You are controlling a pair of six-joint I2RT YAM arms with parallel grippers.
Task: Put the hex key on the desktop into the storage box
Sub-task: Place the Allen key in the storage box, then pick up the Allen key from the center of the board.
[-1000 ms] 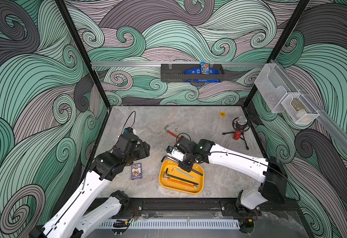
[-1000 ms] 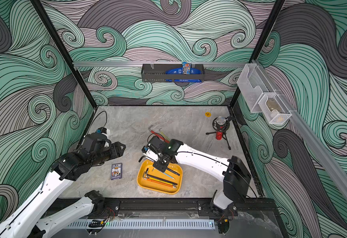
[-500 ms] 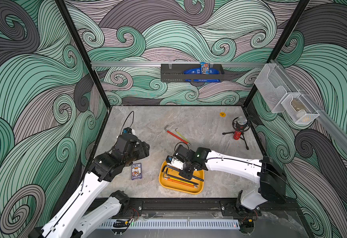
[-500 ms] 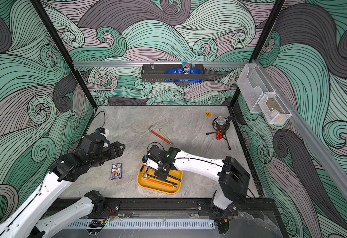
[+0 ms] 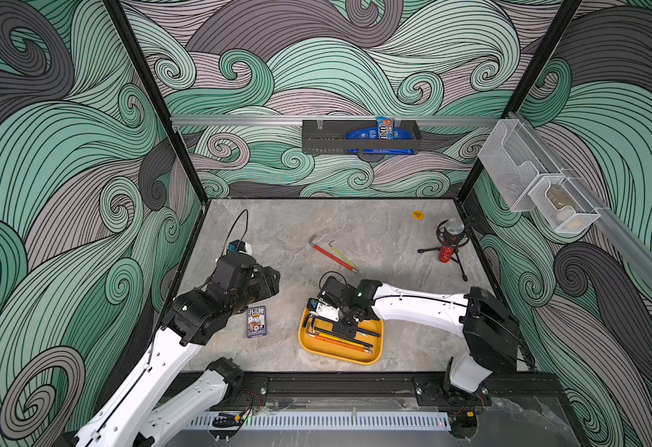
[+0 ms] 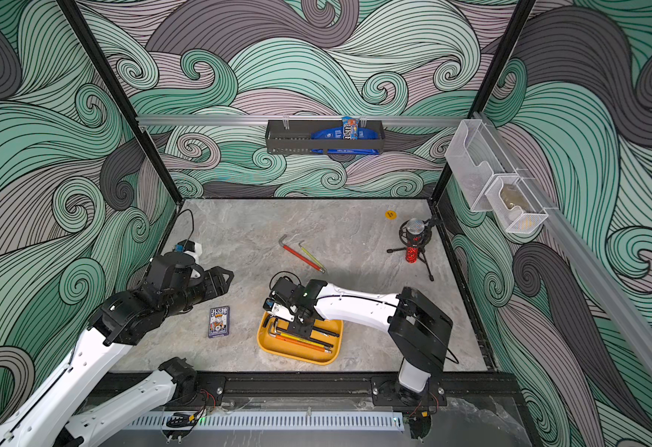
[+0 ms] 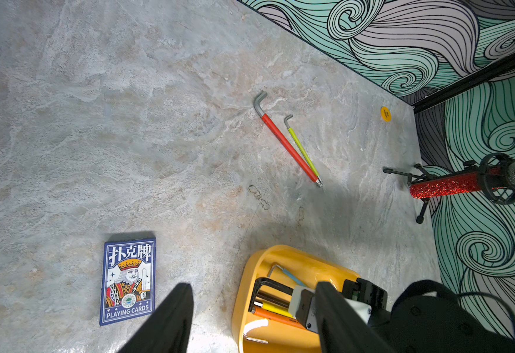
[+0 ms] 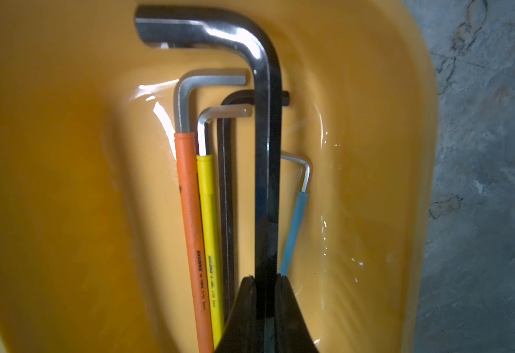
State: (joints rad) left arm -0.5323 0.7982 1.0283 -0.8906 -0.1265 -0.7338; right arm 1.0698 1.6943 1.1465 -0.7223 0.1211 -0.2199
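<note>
The box's bottom by the thin black key (image 5: 324, 325) is below my right gripper, and the big hex key's bend is already inside the box's sides. Next, I need to bring the big hex key's body down and release it.
The yellow-orange storage box (image 5: 370, 360) (image 8: 66, 183) sits on the grey desktop (image 5: 297, 224) near its front edge. My right gripper (image 5: 345, 329) (image 8: 266, 278) reaches down into the box, shut on the long shaft of a big black hex key (image 8: 265, 152). That key lies along several other keys in the box: orange-sleeved (image 8: 190, 214), yellow-sleeved (image 8: 208, 214), thin black, blue-sleeved (image 8: 296, 229). A red-sleeved hex key (image 5: 332, 255) (image 7: 289, 146) and a thinner yellow-green one (image 5: 343, 255) (image 7: 302, 149) lie side by side on the desktop behind the box. My left gripper (image 5: 274, 278) (image 7: 254, 285) hovers open to the box's left, empty.
A blue playing-card pack (image 5: 256, 321) (image 7: 127, 281) lies left of the box. A red microphone on a tripod (image 5: 448, 247) stands at the right, a yellow sticker (image 5: 417, 214) near the back. A black wall basket (image 5: 359, 137) and white mesh bins (image 5: 541, 189) hang on the walls.
My right gripper has carried the black hex key from the box's back edge forward and down into the box. The left arm has moved slightly to the left.
</note>
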